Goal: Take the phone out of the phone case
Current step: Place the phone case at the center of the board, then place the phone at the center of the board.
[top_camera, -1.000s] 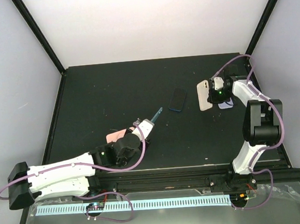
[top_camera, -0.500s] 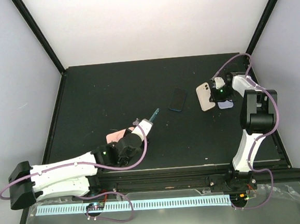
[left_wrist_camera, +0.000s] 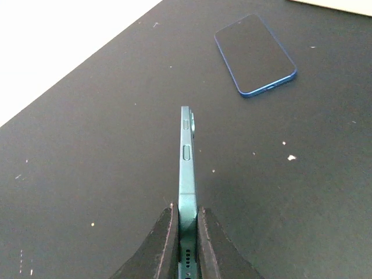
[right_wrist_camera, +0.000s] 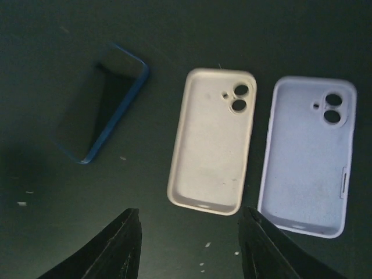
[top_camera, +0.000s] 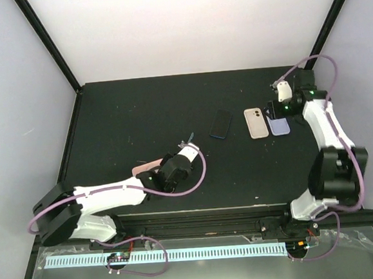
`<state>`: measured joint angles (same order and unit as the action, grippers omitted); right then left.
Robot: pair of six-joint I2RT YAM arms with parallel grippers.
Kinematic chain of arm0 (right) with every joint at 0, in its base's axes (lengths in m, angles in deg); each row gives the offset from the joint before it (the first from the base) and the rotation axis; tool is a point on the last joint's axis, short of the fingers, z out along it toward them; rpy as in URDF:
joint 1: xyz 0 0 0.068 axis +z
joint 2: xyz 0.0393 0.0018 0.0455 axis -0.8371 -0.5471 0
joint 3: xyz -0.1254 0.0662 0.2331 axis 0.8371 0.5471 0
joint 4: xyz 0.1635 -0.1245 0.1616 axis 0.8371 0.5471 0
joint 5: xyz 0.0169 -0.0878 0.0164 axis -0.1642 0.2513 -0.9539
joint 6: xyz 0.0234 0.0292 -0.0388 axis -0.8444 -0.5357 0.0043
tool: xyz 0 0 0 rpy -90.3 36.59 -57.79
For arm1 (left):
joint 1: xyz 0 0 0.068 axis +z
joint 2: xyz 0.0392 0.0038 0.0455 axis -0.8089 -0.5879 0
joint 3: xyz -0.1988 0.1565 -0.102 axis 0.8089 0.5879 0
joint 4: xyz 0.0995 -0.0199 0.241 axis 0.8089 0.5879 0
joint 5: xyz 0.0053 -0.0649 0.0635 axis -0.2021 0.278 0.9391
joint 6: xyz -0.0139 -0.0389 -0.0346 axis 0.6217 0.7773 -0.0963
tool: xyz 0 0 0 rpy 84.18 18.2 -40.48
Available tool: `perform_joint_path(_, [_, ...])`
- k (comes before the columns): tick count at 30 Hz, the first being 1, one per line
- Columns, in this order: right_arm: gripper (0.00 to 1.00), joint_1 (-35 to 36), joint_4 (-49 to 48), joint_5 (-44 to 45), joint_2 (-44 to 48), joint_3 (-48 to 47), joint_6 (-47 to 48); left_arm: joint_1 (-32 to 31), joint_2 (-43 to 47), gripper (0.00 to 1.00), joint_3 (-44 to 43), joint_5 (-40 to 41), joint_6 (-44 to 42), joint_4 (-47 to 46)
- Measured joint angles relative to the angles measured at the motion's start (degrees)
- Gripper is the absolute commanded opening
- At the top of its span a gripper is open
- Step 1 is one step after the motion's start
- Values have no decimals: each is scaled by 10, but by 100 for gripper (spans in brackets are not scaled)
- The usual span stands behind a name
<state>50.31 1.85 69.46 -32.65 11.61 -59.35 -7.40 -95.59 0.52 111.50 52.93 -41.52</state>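
Note:
My left gripper moves outward toward the empty table beside the blue phone [top_camera: 221, 124] next and turns the edge-on teal phone flat before opening.
My left gripper [top_camera: 187, 147] is shut on a teal phone [left_wrist_camera: 186, 168], held edge-on just above the black table; in the left wrist view my gripper [left_wrist_camera: 186, 218] clamps its lower end. A blue phone [top_camera: 221, 124] lies screen up mid-table and also shows in the left wrist view [left_wrist_camera: 254, 53]. A cream case [top_camera: 257, 122] and a lavender case [top_camera: 280, 126] lie empty, insides up, side by side. My right gripper [top_camera: 275, 111] hovers open and empty over them; in the right wrist view the gripper [right_wrist_camera: 192, 238] is just short of the cream case [right_wrist_camera: 212, 139].
A pink case [top_camera: 145, 166] lies partly under my left arm near the front left. The lavender case [right_wrist_camera: 308, 157] and blue phone [right_wrist_camera: 102, 110] flank the cream case in the right wrist view. The table's back wall and side rails stand close behind the right arm.
My right gripper has let go of the cream case, which now lies flat on the table, and the arm has pulled back right. My left gripper shifted slightly right with the teal phone.

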Motion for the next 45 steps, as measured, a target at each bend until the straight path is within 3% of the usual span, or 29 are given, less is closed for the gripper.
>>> perform_joint_path(3, [48,0,-9,-28,113,33,-17,23,-59,2,-40,-5,-21,-9])
perform_joint_path(7, [56,0,-45,-61,282,118,-41,38,-146,2,-101,-3,-64,-22])
perform_joint_path(12, [57,0,-68,-106,417,214,-49,39,-219,1,-154,2,-148,-30])
perform_joint_path(17, [57,0,-82,-110,464,285,-51,40,-286,1,-196,25,-260,-73])
perform_joint_path(23, [56,0,-101,-113,482,292,-51,49,-394,3,-263,65,-396,-111])
perform_joint_path(29, [56,0,-108,-112,493,293,-50,83,-437,29,-302,71,-455,-117])
perform_joint_path(36, [56,0,-108,-110,483,293,-48,101,-438,44,-309,37,-462,-103])
perform_joint_path(45, [57,0,-109,-110,475,293,-48,101,-435,81,-347,-44,-372,-1])
